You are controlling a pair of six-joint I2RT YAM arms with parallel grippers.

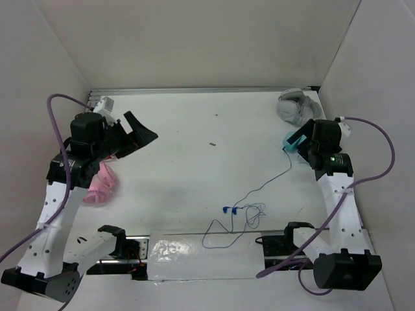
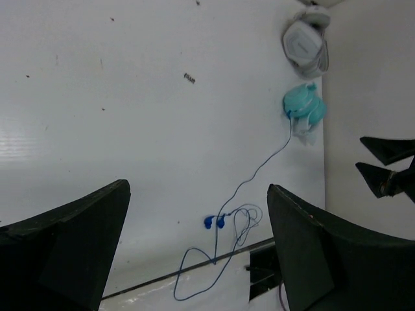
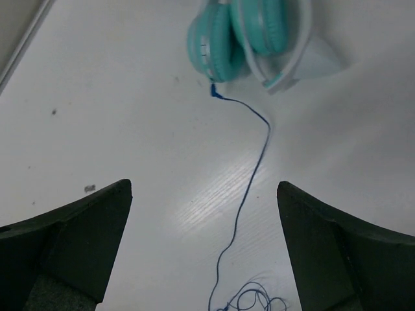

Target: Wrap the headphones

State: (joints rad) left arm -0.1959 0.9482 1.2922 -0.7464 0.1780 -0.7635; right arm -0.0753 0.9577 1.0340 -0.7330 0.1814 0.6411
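Observation:
The right gripper moves down toward the wall next, turning onto the white headband on the wall side of the teal ear cups.
The teal headphones (image 3: 237, 35) with a white headband (image 3: 305, 58) lie at the table's right side. They also show in the top view (image 1: 290, 141) and the left wrist view (image 2: 303, 107). Their thin blue cable (image 3: 254, 162) runs from the ear cup to a loose tangle (image 1: 243, 217) near the table's front, with two blue ends (image 2: 214, 221). My right gripper (image 3: 204, 249) is open and empty, just above the headphones and cable (image 1: 303, 144). My left gripper (image 1: 142, 135) is open and empty, raised over the left side, far from the cable (image 2: 198, 253).
Grey-white headphones (image 1: 293, 105) lie at the back right corner, just behind the teal ones. Pink headphones (image 1: 102, 184) lie under the left arm. A shiny foil strip (image 1: 194, 256) spans the front edge between the arm bases. White walls enclose three sides.

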